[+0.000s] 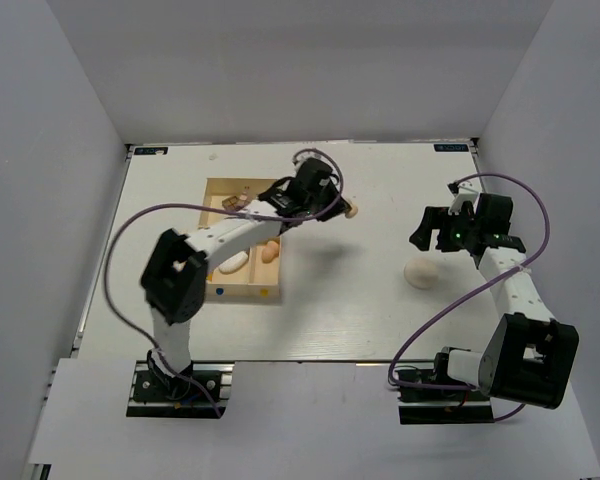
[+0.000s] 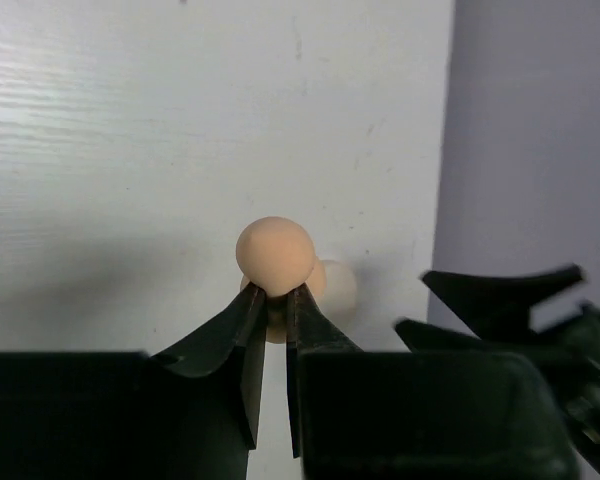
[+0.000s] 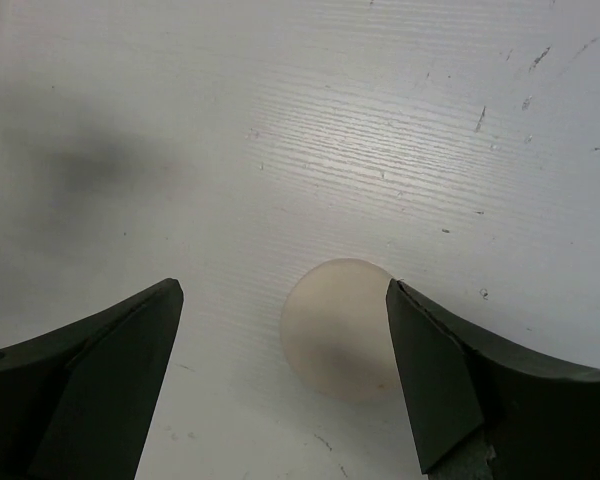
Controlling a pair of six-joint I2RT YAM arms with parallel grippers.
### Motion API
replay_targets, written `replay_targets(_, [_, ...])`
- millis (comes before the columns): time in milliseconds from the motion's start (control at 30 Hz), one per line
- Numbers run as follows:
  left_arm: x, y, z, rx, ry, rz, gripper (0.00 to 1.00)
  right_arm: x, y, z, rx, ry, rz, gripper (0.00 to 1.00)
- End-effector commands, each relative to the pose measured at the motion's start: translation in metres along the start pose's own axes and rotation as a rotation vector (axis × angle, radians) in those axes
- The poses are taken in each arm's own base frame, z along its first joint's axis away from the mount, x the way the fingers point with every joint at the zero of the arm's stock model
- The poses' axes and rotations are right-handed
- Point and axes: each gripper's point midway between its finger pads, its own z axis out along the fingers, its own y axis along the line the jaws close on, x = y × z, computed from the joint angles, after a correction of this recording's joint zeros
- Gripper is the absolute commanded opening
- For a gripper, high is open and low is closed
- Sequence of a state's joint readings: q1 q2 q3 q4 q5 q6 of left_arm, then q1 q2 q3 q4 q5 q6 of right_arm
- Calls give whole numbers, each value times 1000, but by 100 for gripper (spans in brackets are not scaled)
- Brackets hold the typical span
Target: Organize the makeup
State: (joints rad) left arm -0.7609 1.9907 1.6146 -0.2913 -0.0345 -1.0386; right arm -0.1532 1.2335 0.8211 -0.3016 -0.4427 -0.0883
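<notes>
The box's sponge section [image 1: 266, 269] lies to the left of the held sponge in the top view and closer to my base, so next my left gripper needs to move back, to the left in the top view and slightly down to free the sponge.
My left gripper [image 1: 340, 207] is shut on a tan egg-shaped sponge [image 1: 352, 210] and holds it in the air just right of the pale wooden divided box [image 1: 212, 215]. In the left wrist view the sponge [image 2: 274, 254] sits pinched at the fingertips [image 2: 250, 310]. My right gripper [image 1: 432, 236] is open above the round cream puff [image 1: 421, 272], which lies on the table. In the right wrist view the puff [image 3: 340, 330] lies between the open fingers, close to the right one. A palette and a tube's orange edge are in view in the box.
The box also holds a white oval piece [image 1: 232, 263] and tan sponges [image 1: 270, 250]. The left arm reaches over the box. White walls close in the table on three sides.
</notes>
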Motion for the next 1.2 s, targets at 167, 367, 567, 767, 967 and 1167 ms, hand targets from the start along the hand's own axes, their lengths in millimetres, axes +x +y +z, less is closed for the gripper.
replay_targets(167, [-55,49,-145,-168,-259,159,19,6,8,0,-90,23,-61,89])
replay_targets(367, [-52,121,-184,-430,-271,221,19,25,-2,8,-70,116,-74,89])
replay_targets(567, [-48,146,-181,-523,-242,274,19,34,-20,9,4,157,-136,89])
replay_targets(767, [-39,170,-162,-612,-182,300,26,32,-22,6,18,157,-161,89])
replay_targets(967, [-32,187,-143,-664,-137,316,50,35,-24,6,30,167,-150,89])
replay_targets(1167, [-34,185,-132,-677,-128,323,71,28,-29,6,45,158,-170,89])
